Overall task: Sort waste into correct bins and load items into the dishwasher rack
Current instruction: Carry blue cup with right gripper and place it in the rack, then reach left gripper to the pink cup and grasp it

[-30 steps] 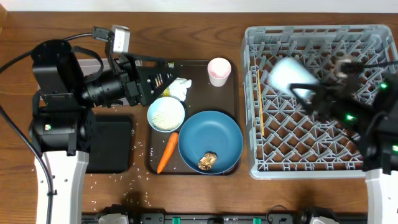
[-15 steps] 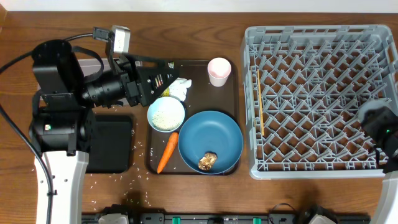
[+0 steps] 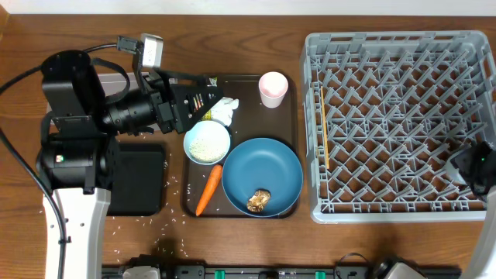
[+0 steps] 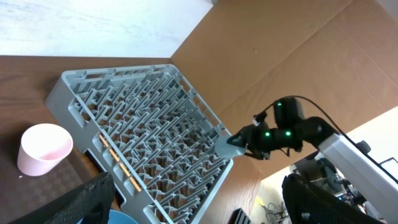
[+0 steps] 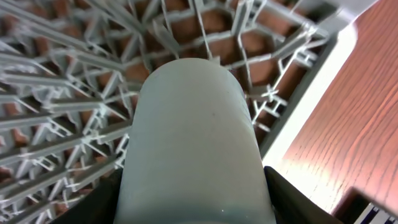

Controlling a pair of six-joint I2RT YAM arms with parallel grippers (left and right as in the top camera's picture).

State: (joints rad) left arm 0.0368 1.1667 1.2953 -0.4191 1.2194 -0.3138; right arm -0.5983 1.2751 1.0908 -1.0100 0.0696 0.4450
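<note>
The left gripper moves down across the brown tray (image 3: 293, 132) onto the pink cup (image 3: 273, 87) next, since that cup stands below it and to its right in the overhead view.
My right gripper (image 3: 474, 167) is shut on the light-blue cup (image 5: 196, 143) and holds it over the front right corner of the grey dishwasher rack (image 3: 399, 124); the rack's pegs (image 5: 62, 112) lie below it. My left gripper (image 3: 194, 101) is open and empty, hovering over the back left of the brown tray (image 3: 293, 132). On that tray sit the pink cup (image 3: 273, 87), white tissue (image 3: 225, 111), a bowl of rice (image 3: 207, 142), an orange carrot (image 3: 209, 190), and the blue plate (image 3: 267, 167) with a brown food lump (image 3: 259, 200). The pink cup (image 4: 43, 148) also shows in the left wrist view.
The black tray bin (image 3: 139, 182) lies left of the brown tray, partly under my left arm. Loose rice grains (image 3: 167, 225) are scattered on the table in front of it. A thin orange stick (image 3: 324, 128) lies along the rack's left wall. The clear box is hidden.
My right arm has carried the light-blue cup from over the rack's back middle to its front right corner. My left arm has not moved.
</note>
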